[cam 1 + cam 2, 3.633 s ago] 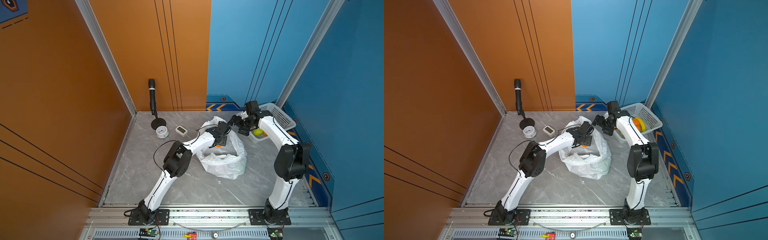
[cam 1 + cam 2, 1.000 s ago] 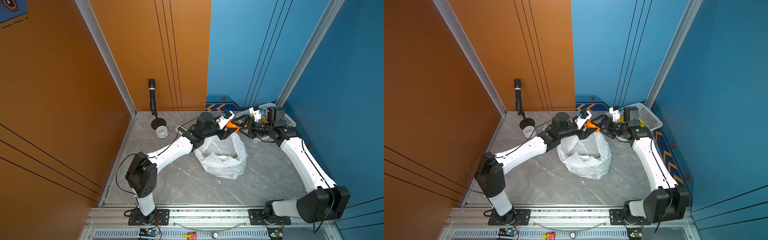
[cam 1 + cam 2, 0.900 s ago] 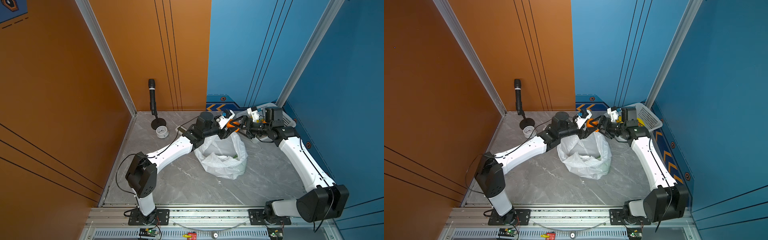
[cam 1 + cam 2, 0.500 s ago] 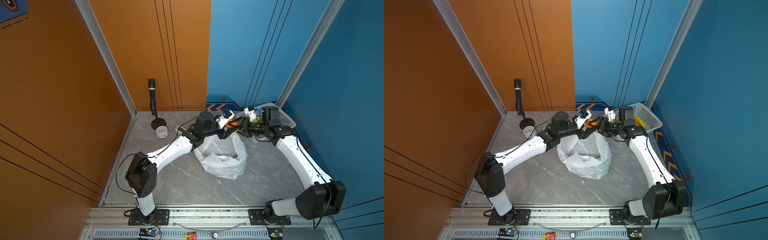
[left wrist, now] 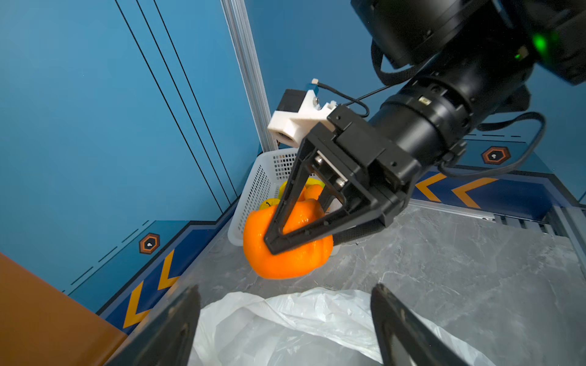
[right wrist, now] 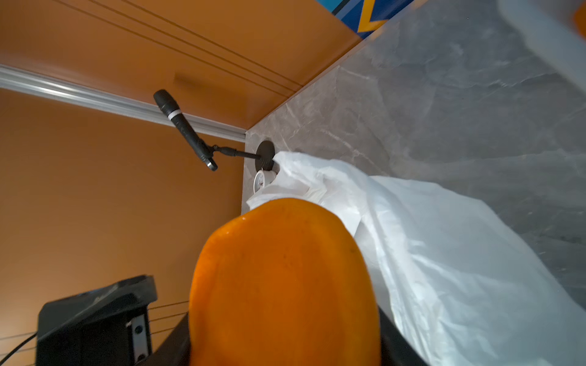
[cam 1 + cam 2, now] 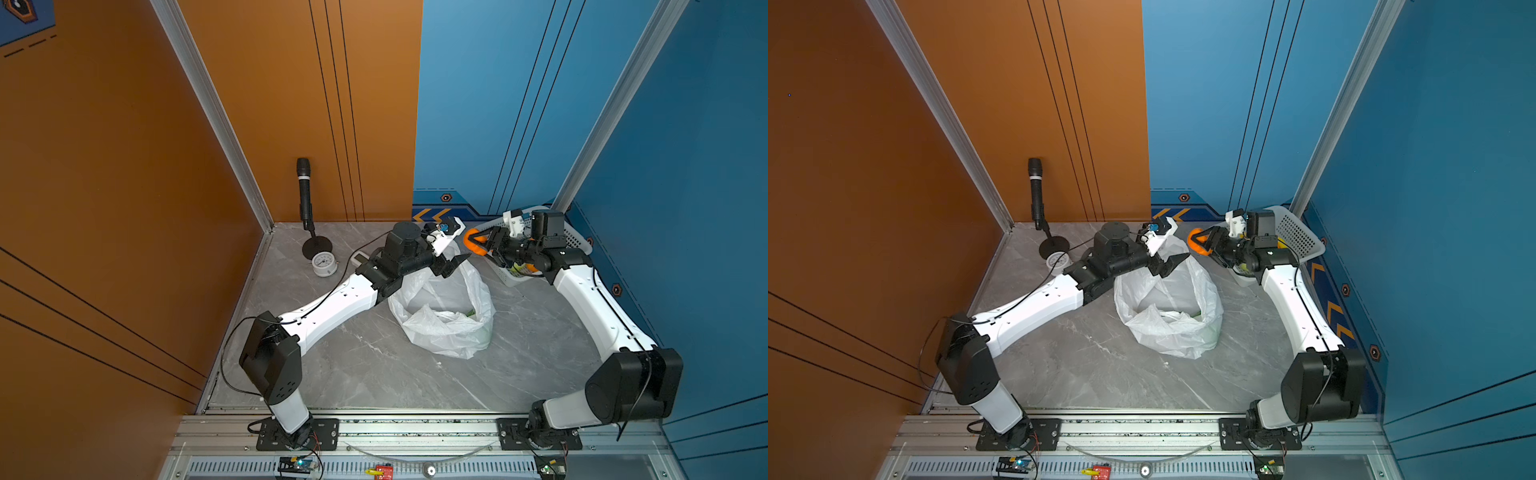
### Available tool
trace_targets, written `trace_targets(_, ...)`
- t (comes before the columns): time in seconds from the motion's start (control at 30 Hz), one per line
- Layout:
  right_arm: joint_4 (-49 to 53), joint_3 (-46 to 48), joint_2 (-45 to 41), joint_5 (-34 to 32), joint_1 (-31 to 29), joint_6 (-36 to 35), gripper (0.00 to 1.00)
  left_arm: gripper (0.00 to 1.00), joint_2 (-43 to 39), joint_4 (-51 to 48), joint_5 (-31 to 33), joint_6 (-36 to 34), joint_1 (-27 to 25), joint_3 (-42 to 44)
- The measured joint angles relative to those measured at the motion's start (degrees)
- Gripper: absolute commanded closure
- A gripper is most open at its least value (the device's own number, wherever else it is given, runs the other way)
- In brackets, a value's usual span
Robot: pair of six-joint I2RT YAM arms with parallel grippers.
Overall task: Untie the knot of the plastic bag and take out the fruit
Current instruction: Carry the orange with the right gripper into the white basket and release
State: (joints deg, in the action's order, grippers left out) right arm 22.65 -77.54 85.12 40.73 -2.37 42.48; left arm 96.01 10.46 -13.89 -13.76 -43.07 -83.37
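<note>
Next, my right gripper moves away from the bag and down into the white perforated basket to release the orange fruit, since the basket stands below.
My right gripper is shut on an orange fruit, held in the air beside the back rim of the plastic bag. My left gripper stands open just short of the orange, over the bag's rim, with nothing between its fingers. The bag sits crumpled on the floor with its mouth gaping; the knot does not show. Something green peeks out inside the bag.
A white perforated basket with yellow and orange fruit stands in the back right corner behind the right gripper. A microphone on a stand, a small round clock and a white device stand at the back left.
The right gripper came in from the right and shut on the orange that the left gripper held. The left gripper opened, let it go and drew back a little.
</note>
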Motion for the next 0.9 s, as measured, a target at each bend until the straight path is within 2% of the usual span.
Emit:
trace_targets(0.17, 0.6, -3.0, 4.3, -2.6, 4.7, -0.1, 0.46, 0.15, -0.9, -0.5, 0.7, -0.4, 0.0, 0.0)
trace_targets(0.33, 6.1, -10.3, 10.7, -6.3, 8.7, -1.5, 0.44, 0.15, -0.9, -1.4, 1.1, -0.4, 0.0, 0.1)
trace_targets(0.37, 7.7, -11.8, 12.0, -7.1, 9.4, -1.7, 0.44, 0.11, -0.9, -1.5, 1.1, -0.3, 0.0, 0.1)
trace_targets(0.43, 10.2, -14.1, 14.4, -8.5, 10.5, -2.0, 0.44, 0.10, -0.9, -1.7, 1.2, -0.2, -0.1, 0.1)
trace_targets(0.67, 18.5, -21.0, 23.8, -10.4, 11.8, -2.2, 0.44, 0.09, -0.9, -2.6, 1.2, 0.5, -0.8, 0.1)
trace_targets(0.9, 23.0, -23.0, 29.7, -11.6, 12.0, -2.0, 0.46, 0.08, 0.2, -3.1, 1.3, 1.6, -2.1, -0.5)
